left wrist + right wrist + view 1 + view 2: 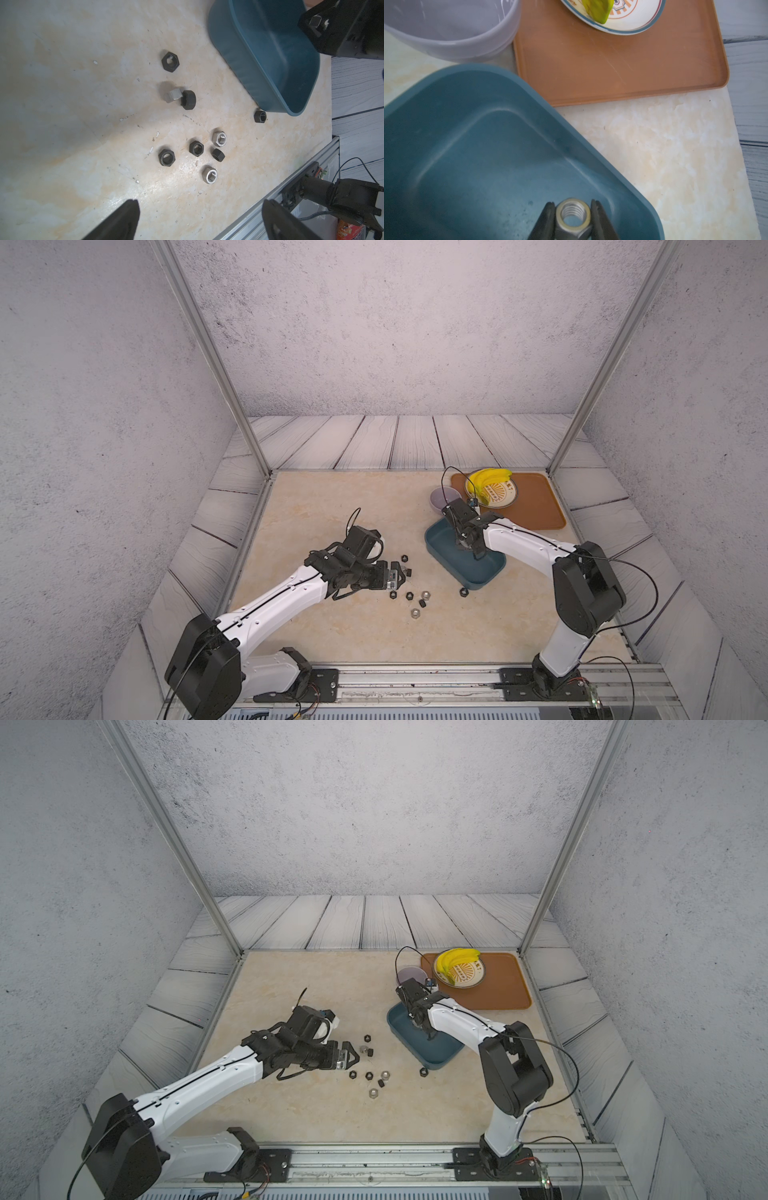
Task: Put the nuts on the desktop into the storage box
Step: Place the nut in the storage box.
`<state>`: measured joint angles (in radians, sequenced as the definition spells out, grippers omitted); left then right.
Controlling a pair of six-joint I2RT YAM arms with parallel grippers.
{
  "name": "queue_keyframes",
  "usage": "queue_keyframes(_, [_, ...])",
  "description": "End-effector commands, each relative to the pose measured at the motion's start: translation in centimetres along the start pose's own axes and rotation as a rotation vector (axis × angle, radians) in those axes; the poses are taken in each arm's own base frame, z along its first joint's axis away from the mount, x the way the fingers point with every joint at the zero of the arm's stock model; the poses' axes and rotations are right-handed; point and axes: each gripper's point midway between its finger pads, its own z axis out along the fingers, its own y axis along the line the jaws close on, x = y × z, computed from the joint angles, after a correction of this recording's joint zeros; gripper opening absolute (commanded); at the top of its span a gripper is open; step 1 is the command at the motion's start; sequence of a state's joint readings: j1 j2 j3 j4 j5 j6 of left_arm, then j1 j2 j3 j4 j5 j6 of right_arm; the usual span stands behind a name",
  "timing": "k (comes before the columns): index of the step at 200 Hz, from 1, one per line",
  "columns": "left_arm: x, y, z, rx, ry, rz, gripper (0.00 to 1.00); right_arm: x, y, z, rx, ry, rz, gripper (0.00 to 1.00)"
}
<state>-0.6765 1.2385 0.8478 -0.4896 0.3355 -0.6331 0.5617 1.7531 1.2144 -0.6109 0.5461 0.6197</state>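
Note:
The right gripper moves down into the storage box (484, 572) next and releases the silver nut near the box's bottom, since the teal bottom lies below the gripper.
Several black and silvery nuts (196, 147) lie loose on the beige desktop (332, 510), left of the teal storage box (484, 572); both top views show them (369, 1075). One black nut (260, 116) rests against the box's near corner. My left gripper (200, 201) hangs open well above the desktop beside the cluster, a silver nut (174, 96) and a black one right in front of it in a top view (402, 576). My right gripper (572, 204) is shut on a silver nut (573, 216), held over the inside of the storage box (477, 145).
A lilac bowl (441, 497) stands just behind the box. An orange-brown tray (536, 510) at the back right carries a plate (505, 494) with bananas (486, 481). A metal rail (415, 680) runs along the front edge; frame posts stand at the back corners.

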Motion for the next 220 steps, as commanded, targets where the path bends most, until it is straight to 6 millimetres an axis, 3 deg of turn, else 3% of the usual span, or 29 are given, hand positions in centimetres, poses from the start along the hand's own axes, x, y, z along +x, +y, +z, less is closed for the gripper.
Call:
queue_keyframes(1, [0.4, 0.4, -0.1, -0.014, 0.004, 0.005, 0.98, -1.0, 0.3, 1.1, 0.025, -0.074, 0.056, 0.25])
queue_keyframes(69, [0.6, 0.5, -0.1, -0.019, 0.009, 0.004, 0.98, 0.8, 1.9, 4.9, 0.045, -0.047, 0.049, 0.25])
queue_keyframes(124, [0.6, 0.6, -0.3, -0.026, 0.002, 0.008, 0.98, 1.6, 1.7, 7.0, 0.071, -0.013, 0.062, 0.25])
queue_keyframes(165, [0.5, 0.7, -0.3, -0.031, 0.001, 0.01, 0.98, 1.4, 1.7, 7.1, 0.053, -0.008, 0.079, 0.29])
queue_keyframes(220, [0.6, 0.9, -0.4, -0.038, 0.002, 0.006, 0.98, 1.8, 2.0, 6.1, 0.01, 0.036, 0.093, 0.43])
